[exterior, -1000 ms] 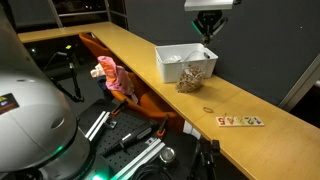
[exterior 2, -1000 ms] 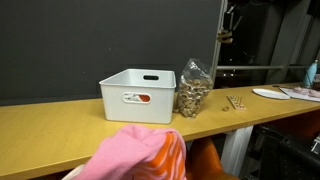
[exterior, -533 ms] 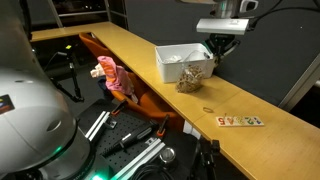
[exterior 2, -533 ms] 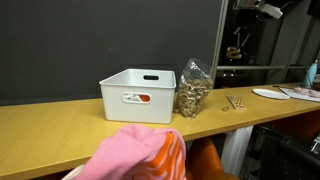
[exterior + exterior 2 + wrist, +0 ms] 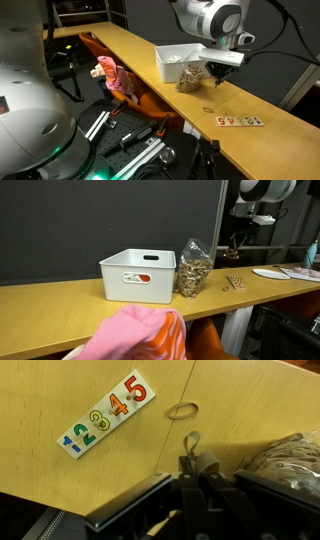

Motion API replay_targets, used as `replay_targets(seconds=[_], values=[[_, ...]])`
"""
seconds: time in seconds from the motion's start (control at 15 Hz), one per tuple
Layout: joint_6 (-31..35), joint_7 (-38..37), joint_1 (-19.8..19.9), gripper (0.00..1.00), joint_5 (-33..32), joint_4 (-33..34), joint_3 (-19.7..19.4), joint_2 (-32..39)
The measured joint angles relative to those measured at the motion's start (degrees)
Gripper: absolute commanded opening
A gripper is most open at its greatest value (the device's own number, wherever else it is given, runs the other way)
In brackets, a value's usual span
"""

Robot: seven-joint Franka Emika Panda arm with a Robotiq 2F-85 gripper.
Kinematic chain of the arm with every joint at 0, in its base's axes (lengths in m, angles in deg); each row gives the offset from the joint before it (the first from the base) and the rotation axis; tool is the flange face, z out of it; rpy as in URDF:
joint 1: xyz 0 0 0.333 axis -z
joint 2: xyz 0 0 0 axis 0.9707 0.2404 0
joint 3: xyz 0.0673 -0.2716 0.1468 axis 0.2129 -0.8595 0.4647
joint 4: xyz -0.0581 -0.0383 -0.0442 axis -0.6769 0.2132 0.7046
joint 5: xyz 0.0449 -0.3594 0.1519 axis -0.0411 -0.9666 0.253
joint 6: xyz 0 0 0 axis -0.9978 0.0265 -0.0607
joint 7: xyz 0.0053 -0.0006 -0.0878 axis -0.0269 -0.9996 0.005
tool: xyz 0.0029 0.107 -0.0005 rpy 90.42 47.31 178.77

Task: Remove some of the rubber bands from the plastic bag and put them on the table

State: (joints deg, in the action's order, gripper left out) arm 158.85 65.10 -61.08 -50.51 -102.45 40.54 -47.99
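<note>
The wood (image 5: 213, 103) below is bare, beside the loose rubber band. So next I should lower my gripper a little and let go of the few tan bands clear of the bag (image 5: 192, 78).
The clear plastic bag (image 5: 192, 78) (image 5: 192, 269) stands on the wooden table (image 5: 128, 48) (image 5: 60, 306) beside a white bin, with a tan mass of rubber bands showing through it. My gripper (image 5: 218, 73) (image 5: 233, 251) (image 5: 195, 460) hangs above the table just beyond the bag, shut on a few tan rubber bands (image 5: 190, 444) that loop out past its tips. One loose rubber band (image 5: 182, 410) (image 5: 208, 110) lies flat on the wood ahead of the gripper. In the wrist view the bag (image 5: 296, 456) sits at the right edge.
The white bin (image 5: 180, 60) (image 5: 137, 275) stands against the bag. A strip of coloured number tiles (image 5: 240, 121) (image 5: 236, 282) (image 5: 105, 418) lies near the loose band. A pink cloth toy (image 5: 112, 78) (image 5: 140, 335) sits on the orange chair (image 5: 150, 105) along the table's edge.
The arm has come down from high above the table to a spot beside the bag. The jaws have stayed shut throughout.
</note>
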Motion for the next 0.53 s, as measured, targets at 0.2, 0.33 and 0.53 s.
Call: replay_targets(seconds=[0.2, 0.33, 0.53], values=[[0.3, -0.5, 0.5, 0.02, 0.0, 1.5, 0.0, 2.1], [-0.1, -0.5, 0.7, 0.02, 0.5, 2.3, 0.5, 2.8], [-0.5, -0.9, 0.6, 0.32, 0.7, 2.8, 1.4, 3.6]])
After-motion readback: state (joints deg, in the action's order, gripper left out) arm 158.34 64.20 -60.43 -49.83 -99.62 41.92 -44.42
